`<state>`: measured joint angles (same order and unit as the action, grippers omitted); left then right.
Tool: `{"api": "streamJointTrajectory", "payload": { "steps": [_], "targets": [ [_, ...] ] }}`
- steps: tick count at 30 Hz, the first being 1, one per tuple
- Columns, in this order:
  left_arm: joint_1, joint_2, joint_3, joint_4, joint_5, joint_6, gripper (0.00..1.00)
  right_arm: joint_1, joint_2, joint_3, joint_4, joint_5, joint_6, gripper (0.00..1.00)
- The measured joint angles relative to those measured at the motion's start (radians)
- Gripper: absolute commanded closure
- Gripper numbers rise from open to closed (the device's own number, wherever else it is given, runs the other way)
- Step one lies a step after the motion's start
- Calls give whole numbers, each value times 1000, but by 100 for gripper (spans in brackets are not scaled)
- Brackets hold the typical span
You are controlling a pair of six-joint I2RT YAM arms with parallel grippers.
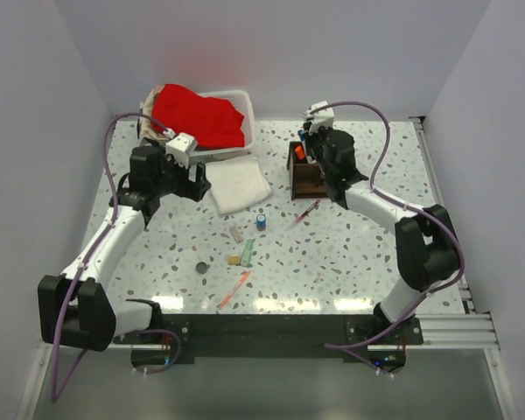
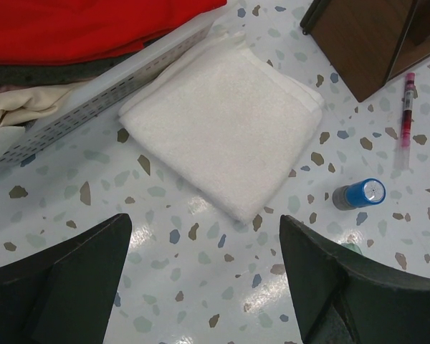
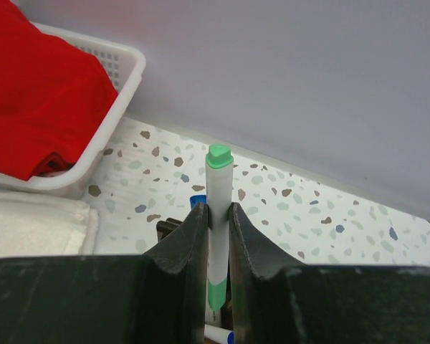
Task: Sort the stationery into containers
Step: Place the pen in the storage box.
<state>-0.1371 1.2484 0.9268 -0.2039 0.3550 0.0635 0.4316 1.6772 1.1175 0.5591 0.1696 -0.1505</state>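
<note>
The white marker already stands upright over the organizer's pen section (image 1: 309,156) (image 3: 216,313), so the right gripper needs to lower toward it next, beside the blue pen, and open.
The dark brown organizer (image 1: 308,175) stands right of centre, with an orange-capped pen (image 1: 300,154) in it. My right gripper (image 1: 314,145) hovers over it, shut on a white marker with green cap (image 3: 218,215), held upright between the jaws (image 3: 217,209). A blue pen tip (image 3: 198,201) shows in the organizer below. My left gripper (image 1: 201,184) is open and empty (image 2: 206,223) above the bare table next to the folded white cloth (image 2: 222,122). A blue bottle (image 1: 261,220), a pink-red pen (image 1: 307,211), small beige and green blocks (image 1: 246,252), a dark disc (image 1: 202,267) and an orange-red pen (image 1: 234,290) lie on the table.
A white basket (image 1: 245,103) with red cloth (image 1: 197,115) stands at the back left. The blue bottle (image 2: 358,194), the pink-red pen (image 2: 405,107) and an organizer corner (image 2: 365,43) show in the left wrist view. Walls close in the table on three sides.
</note>
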Motion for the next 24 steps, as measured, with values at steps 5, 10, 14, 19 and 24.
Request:
{"api": "streamJointTrajectory", "payload": {
  "steps": [5,10,14,19,24],
  "targets": [
    [0,15,8,-2,0,0,11,0,43,-10,29,6,-12,100],
    [0,22,11,-2,0,0,11,0,67,-19,56,21,-29,100],
    [0,31,16,-3,0,0,11,0,72,-30,74,24,-38,100],
    [0,43,20,-3,0,0,11,-1,86,-30,106,27,-44,100],
    [0,53,23,-3,0,0,11,-6,103,-40,123,34,-53,88]
  ]
}}
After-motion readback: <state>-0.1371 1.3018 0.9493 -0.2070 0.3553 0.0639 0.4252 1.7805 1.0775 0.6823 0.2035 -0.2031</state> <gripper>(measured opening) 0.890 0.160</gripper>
